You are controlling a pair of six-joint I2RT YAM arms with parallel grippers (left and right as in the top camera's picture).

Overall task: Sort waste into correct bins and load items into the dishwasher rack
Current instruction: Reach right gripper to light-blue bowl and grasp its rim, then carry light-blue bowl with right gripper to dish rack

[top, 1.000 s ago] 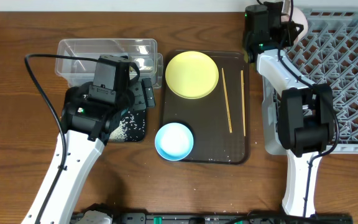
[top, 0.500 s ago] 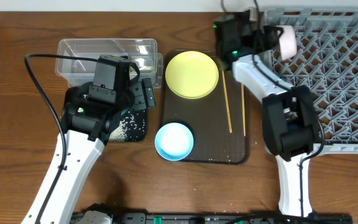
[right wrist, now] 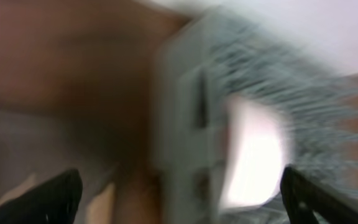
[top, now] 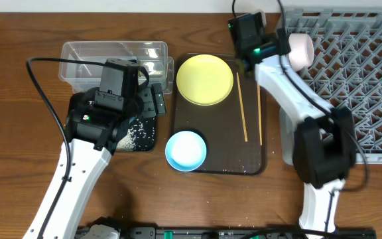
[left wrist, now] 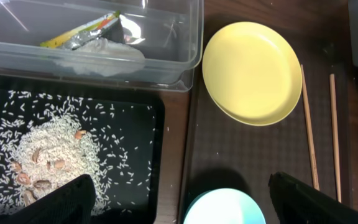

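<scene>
My right gripper moves back and down onto the light blue bowl's rim point(top: 203, 141) facing the chopsticks next, since the bowl lies below my gripper and nearer my base.
A beige bowl point(top: 302, 50) stands on its edge at the left side of the grey dishwasher rack point(top: 363, 86). My right gripper point(top: 282, 45) is just left of it, open and empty. The right wrist view is blurred, showing the pale bowl point(right wrist: 257, 158) beside the rack wall point(right wrist: 185, 124). On the brown tray point(top: 217, 159) lie a yellow plate point(top: 205, 79), a light blue bowl point(top: 186, 151) and two chopsticks point(top: 242, 106). My left gripper point(left wrist: 185, 208) hangs open over the gap between the black tray point(left wrist: 135, 124) and the blue bowl point(left wrist: 224, 210).
The clear tub point(left wrist: 166, 56) holds a green-and-orange wrapper point(left wrist: 86, 31). Rice scraps point(left wrist: 48, 155) are heaped in the black tray. The left arm point(top: 78, 166) crosses the table's front left. The right arm point(top: 323, 146) stands along the rack's left edge.
My right gripper has opened and let go of the beige bowl, which now rests in the rack. The gripper has drawn back to the left. The left arm has not moved.
</scene>
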